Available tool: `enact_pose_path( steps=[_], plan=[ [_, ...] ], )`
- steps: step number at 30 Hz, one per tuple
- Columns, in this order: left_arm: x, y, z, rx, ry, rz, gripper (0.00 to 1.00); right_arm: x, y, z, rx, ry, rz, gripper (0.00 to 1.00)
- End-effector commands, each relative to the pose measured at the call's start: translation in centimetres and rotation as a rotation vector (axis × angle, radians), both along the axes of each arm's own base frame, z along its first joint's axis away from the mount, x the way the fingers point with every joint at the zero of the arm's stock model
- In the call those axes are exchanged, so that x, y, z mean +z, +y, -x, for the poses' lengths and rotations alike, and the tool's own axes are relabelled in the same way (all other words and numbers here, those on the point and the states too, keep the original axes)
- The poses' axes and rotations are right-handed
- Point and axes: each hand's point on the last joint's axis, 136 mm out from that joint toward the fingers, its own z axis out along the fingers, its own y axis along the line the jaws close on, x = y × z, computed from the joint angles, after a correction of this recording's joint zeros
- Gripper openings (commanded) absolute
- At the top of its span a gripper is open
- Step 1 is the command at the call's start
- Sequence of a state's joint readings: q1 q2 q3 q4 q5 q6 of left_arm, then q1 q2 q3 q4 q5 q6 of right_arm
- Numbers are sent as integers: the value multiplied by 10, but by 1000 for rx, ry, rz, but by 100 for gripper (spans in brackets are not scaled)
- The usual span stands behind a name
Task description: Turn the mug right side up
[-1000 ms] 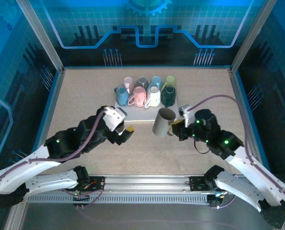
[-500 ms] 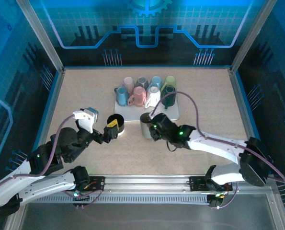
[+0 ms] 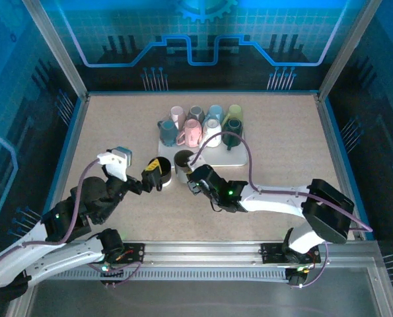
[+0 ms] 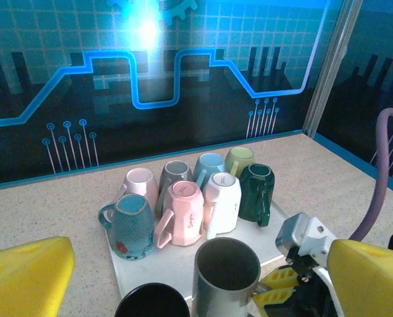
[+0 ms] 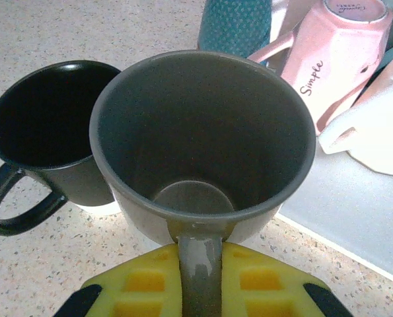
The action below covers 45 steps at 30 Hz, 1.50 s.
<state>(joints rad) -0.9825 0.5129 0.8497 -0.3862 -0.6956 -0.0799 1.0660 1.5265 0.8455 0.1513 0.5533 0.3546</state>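
My right gripper brings the grey mug down next, opening already up, onto the tabletop beside the black mug (image 3: pixel 158 165). It then releases the grey mug's handle, since that tabletop lies below the gripper.
The grey mug (image 3: pixel 183 160) is held upright with its mouth up, just above the table at the near left corner of the white tray (image 3: pixel 234 158). It almost touches a black mug (image 3: pixel 158 165) to its left. My right gripper (image 3: pixel 195 179) is shut on the grey mug's handle. In the right wrist view the handle (image 5: pixel 199 277) runs between the two yellow fingers (image 5: pixel 130 284), below the mug's open mouth (image 5: pixel 203 132). My left gripper (image 3: pixel 150 177) is open just near the black mug and holds nothing. In the left wrist view the grey mug (image 4: pixel 226 277) sits between its yellow fingers (image 4: pixel 24 277).
Several mugs lie upside down in a cluster on the tray (image 4: pixel 156 271), among them a pink mug (image 4: pixel 183 211), a white mug (image 4: pixel 222 198), a dark green mug (image 4: pixel 259 191) and a teal mug (image 4: pixel 130 224). The black mug (image 5: pixel 44 132) stands upright on the speckled table.
The right gripper has carried the grey mug leftward from mid-table, where it was tilted, and brought it upright beside the black mug. The left arm drew back left.
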Motion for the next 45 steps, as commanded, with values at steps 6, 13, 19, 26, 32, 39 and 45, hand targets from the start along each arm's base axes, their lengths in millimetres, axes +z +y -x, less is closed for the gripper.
enact_pose_path(
  steps=[6,13,19,26,32,39,45],
  plan=[
    [3,5,-3,23,-16,34,99,24,11,-17,-71,-77,-104,0],
    [2,4,-3,19,-11,33,99,7,13,-12,-52,-72,-80,0],
    [1,6,-4,27,-12,30,99,0,16,-10,-35,-92,-68,0],
    [-1,6,-4,30,-8,26,99,-8,19,-8,-34,-80,-78,7],
    [-2,6,-5,34,-5,24,99,-9,23,-3,-25,-84,-76,17],
    [-3,6,-6,38,4,31,99,-8,24,-1,-23,-83,-78,18],
    [-4,7,-6,39,8,30,99,-8,22,1,-29,-81,-72,30]
  ],
)
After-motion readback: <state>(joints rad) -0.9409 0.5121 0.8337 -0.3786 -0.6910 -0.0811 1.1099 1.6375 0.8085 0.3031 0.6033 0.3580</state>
